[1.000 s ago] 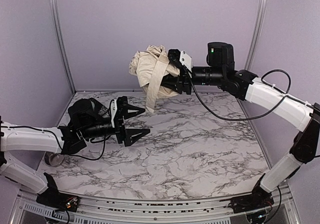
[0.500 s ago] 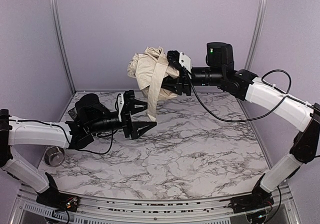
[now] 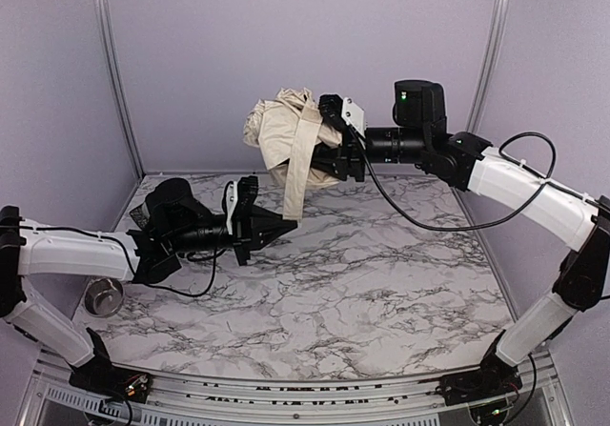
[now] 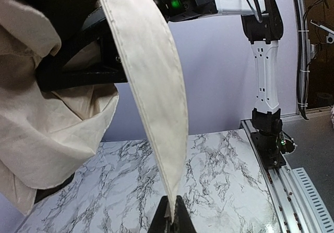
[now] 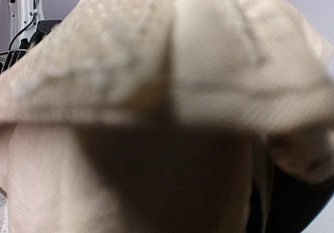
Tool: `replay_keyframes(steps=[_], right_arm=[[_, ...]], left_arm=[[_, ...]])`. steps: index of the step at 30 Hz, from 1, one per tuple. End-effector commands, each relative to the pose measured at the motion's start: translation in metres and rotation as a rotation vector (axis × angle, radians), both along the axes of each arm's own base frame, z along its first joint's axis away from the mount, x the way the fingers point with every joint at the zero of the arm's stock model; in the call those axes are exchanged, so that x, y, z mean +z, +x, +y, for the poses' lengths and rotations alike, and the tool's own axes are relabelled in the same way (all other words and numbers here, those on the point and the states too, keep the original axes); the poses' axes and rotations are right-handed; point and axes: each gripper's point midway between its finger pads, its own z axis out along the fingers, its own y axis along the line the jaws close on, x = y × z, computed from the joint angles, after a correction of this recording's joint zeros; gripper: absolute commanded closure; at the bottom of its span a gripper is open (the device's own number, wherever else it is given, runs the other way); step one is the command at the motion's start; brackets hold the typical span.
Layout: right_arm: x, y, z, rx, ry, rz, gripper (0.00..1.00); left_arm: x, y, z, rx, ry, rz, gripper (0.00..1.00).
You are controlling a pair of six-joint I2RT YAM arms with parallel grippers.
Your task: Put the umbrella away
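I should next lower my right gripper's hanging umbrella onto the marble table's open middle, clear below my gripper, and release the fabric.
The cream-beige umbrella (image 3: pixel 279 129) hangs bundled in the air at the back centre, above the marble table (image 3: pixel 381 283). My right gripper (image 3: pixel 335 155) is shut on its right side, its fingers black against the fabric. A long flat strap (image 3: pixel 299 176) dangles from the bundle. My left gripper (image 3: pixel 290 224) is shut on the strap's lower tip. In the left wrist view the strap (image 4: pixel 156 97) narrows down into the closed gripper (image 4: pixel 171 220), and the umbrella's loose fabric (image 4: pixel 47 134) fills the left. In the right wrist view the fabric (image 5: pixel 156 61) covers nearly everything and hides most of the fingers.
A small steel bowl (image 3: pixel 103 297) stands on the table at the left edge, below the left arm. Purple walls close in the back and sides. The right arm (image 4: pixel 263 61) rises at the table's far side in the left wrist view.
My left gripper has moved right toward the hanging strap and closed from wide open onto its tip. The right arm and the umbrella bundle have stayed put.
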Motion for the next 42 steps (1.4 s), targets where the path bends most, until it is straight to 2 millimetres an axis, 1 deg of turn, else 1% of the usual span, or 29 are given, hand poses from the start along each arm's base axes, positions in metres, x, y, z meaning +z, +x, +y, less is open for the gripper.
replay_keyframes(steps=[1, 4, 5, 8, 10, 12, 14, 17, 19, 20, 21, 22, 23, 24, 25, 26, 28, 29, 32, 35, 36, 38, 39, 40, 42], right_arm=[[0.067, -0.001, -0.023, -0.063, 0.139, -0.079, 1.0], [0.082, 0.011, -0.046, -0.136, 0.184, -0.058, 1.0], [0.088, 0.016, -0.055, -0.164, 0.205, -0.054, 1.0], [0.11, 0.028, -0.085, -0.233, 0.276, -0.044, 1.0], [0.121, 0.028, -0.094, -0.231, 0.309, -0.038, 1.0], [0.128, 0.021, -0.094, -0.19, 0.32, -0.037, 1.0], [0.135, 0.007, -0.091, -0.12, 0.331, -0.027, 1.0], [0.142, -0.015, -0.084, 0.013, 0.355, 0.009, 1.0], [0.138, -0.028, -0.075, 0.083, 0.35, 0.039, 1.0], [0.132, -0.03, -0.07, 0.091, 0.338, 0.057, 1.0], [0.122, -0.028, -0.066, 0.08, 0.328, 0.09, 1.0], [0.112, -0.023, -0.067, 0.049, 0.33, 0.128, 1.0], [0.096, -0.017, -0.067, 0.014, 0.325, 0.174, 1.0], [0.074, -0.008, -0.068, -0.037, 0.315, 0.228, 1.0], [0.047, 0.0, -0.07, -0.088, 0.305, 0.291, 1.0], [0.022, 0.008, -0.072, -0.134, 0.312, 0.365, 1.0], [-0.039, 0.024, -0.075, -0.225, 0.318, 0.476, 1.0], [-0.065, 0.033, -0.077, -0.268, 0.329, 0.527, 1.0], [-0.125, 0.059, -0.074, -0.357, 0.369, 0.621, 1.0], [-0.172, 0.088, -0.066, -0.431, 0.353, 0.684, 1.0], [-0.187, 0.096, -0.065, -0.457, 0.336, 0.696, 1.0], [-0.22, 0.113, -0.069, -0.533, 0.288, 0.709, 1.0], [-0.241, 0.12, -0.072, -0.576, 0.256, 0.721, 1.0], [-0.255, 0.125, -0.074, -0.6, 0.234, 0.73, 1.0], [-0.279, 0.127, -0.077, -0.624, 0.194, 0.762, 1.0]], left_arm=[[0.001, 0.001, 0.014, 0.056, -0.013, -0.021, 1.0], [-0.019, 0.006, 0.031, 0.111, 0.032, -0.01, 1.0], [-0.029, 0.007, 0.036, 0.13, 0.062, -0.009, 1.0], [-0.057, 0.012, 0.042, 0.165, 0.177, -0.018, 1.0], [-0.07, 0.018, 0.046, 0.185, 0.225, -0.015, 1.0], [-0.077, 0.025, 0.05, 0.203, 0.25, -0.012, 1.0], [-0.084, 0.036, 0.053, 0.214, 0.268, 0.0, 1.0], [-0.091, 0.045, 0.042, 0.178, 0.284, 0.012, 1.0], [-0.089, 0.043, 0.031, 0.125, 0.279, 0.009, 1.0], [-0.079, 0.047, 0.025, 0.12, 0.264, -0.011, 1.0], [-0.073, 0.05, 0.021, 0.122, 0.256, -0.028, 1.0], [-0.072, 0.053, 0.02, 0.129, 0.257, -0.036, 1.0], [-0.073, 0.055, 0.02, 0.142, 0.261, -0.036, 1.0], [-0.076, 0.058, 0.022, 0.156, 0.276, -0.03, 1.0], [-0.081, 0.058, 0.024, 0.165, 0.298, -0.018, 1.0], [-0.091, 0.058, 0.027, 0.171, 0.334, 0.007, 1.0], [-0.117, 0.056, 0.036, 0.192, 0.415, 0.075, 1.0], [-0.13, 0.057, 0.041, 0.215, 0.452, 0.111, 1.0], [-0.172, 0.059, 0.061, 0.297, 0.587, 0.184, 1.0], [-0.217, 0.062, 0.081, 0.363, 0.753, 0.251, 1.0], [-0.227, 0.064, 0.084, 0.371, 0.798, 0.276, 1.0], [-0.241, 0.064, 0.083, 0.358, 0.862, 0.334, 1.0], [-0.243, 0.065, 0.082, 0.353, 0.884, 0.356, 1.0], [-0.245, 0.067, 0.081, 0.35, 0.9, 0.37, 1.0], [-0.244, 0.066, 0.08, 0.341, 0.92, 0.395, 1.0]])
